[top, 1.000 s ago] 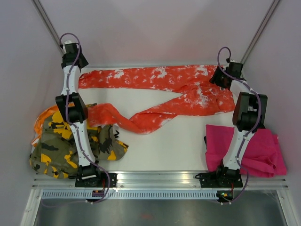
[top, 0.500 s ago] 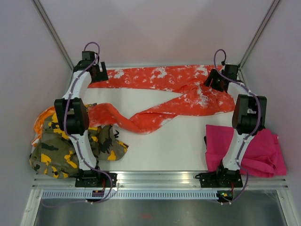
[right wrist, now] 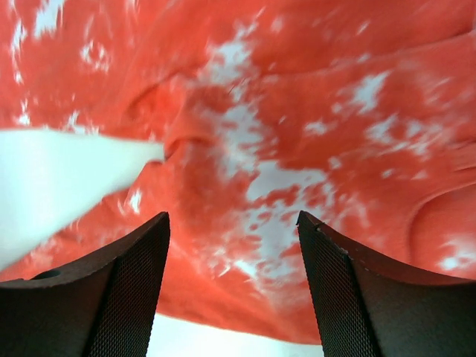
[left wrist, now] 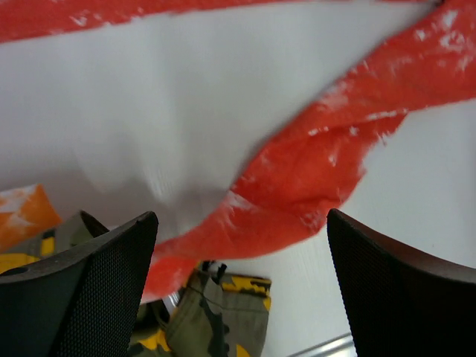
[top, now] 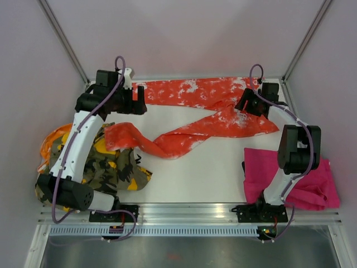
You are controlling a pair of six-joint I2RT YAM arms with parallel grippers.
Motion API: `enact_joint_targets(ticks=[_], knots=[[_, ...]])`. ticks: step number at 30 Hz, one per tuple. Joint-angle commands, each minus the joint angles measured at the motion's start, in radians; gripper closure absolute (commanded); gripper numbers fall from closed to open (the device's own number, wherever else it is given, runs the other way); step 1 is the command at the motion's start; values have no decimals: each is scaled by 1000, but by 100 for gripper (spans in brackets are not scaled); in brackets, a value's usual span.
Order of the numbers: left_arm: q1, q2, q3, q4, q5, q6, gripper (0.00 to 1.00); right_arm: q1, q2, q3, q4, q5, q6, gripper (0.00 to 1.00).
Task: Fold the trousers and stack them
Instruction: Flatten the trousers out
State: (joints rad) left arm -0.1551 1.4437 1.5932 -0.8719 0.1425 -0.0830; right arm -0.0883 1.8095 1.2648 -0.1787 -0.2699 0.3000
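Note:
I need to move my right gripper to the left in the top view, back and down onto the far edge of the trousers' bent leg next, because one leg bends away from the other.
The orange-red trousers with white splatter [top: 189, 92] lie spread across the back of the table, one leg along the far edge, the other bent toward the front left [top: 167, 142]. My left gripper [top: 139, 100] is open and empty above the table by the upper leg's left end; its view shows the bent leg [left wrist: 312, 163] below. My right gripper [top: 244, 104] is open and hovers over the waist area [right wrist: 245, 171]. The camouflage trousers [top: 89, 167] lie crumpled at front left. The magenta trousers [top: 304, 178] lie folded at front right.
An orange cloth [top: 53, 139] pokes out under the camouflage heap at the left. Grey walls and metal posts close in the table at the back and sides. A metal rail [top: 184, 212] runs along the near edge by the arm bases.
My left arm has swung from the far left corner rightward and inward over the table. My right gripper has moved slightly left and forward over the waist. The cloths have not moved.

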Motion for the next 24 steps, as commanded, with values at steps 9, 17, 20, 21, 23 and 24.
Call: enact_joint_targets(ticks=[9,17,20,21,23,24], knots=[[-55,-334,-283,-205,-229,-432,5,431,-72,7,-1,53,7,24],[-55,-302,-375,-161,-518,-590,5,662,74,73,10,228,-97,25],[-55,-270,-400,-87,-557,-606,5,676,109,82,30,229,-201,28],[-54,-263,-403,-72,-561,-609,5,683,116,74,38,225,-246,29],[-54,-244,-398,-46,-569,-636,5,703,140,74,39,238,-341,31],[-51,-240,-392,-33,-563,-641,5,714,149,90,28,241,-433,31]])
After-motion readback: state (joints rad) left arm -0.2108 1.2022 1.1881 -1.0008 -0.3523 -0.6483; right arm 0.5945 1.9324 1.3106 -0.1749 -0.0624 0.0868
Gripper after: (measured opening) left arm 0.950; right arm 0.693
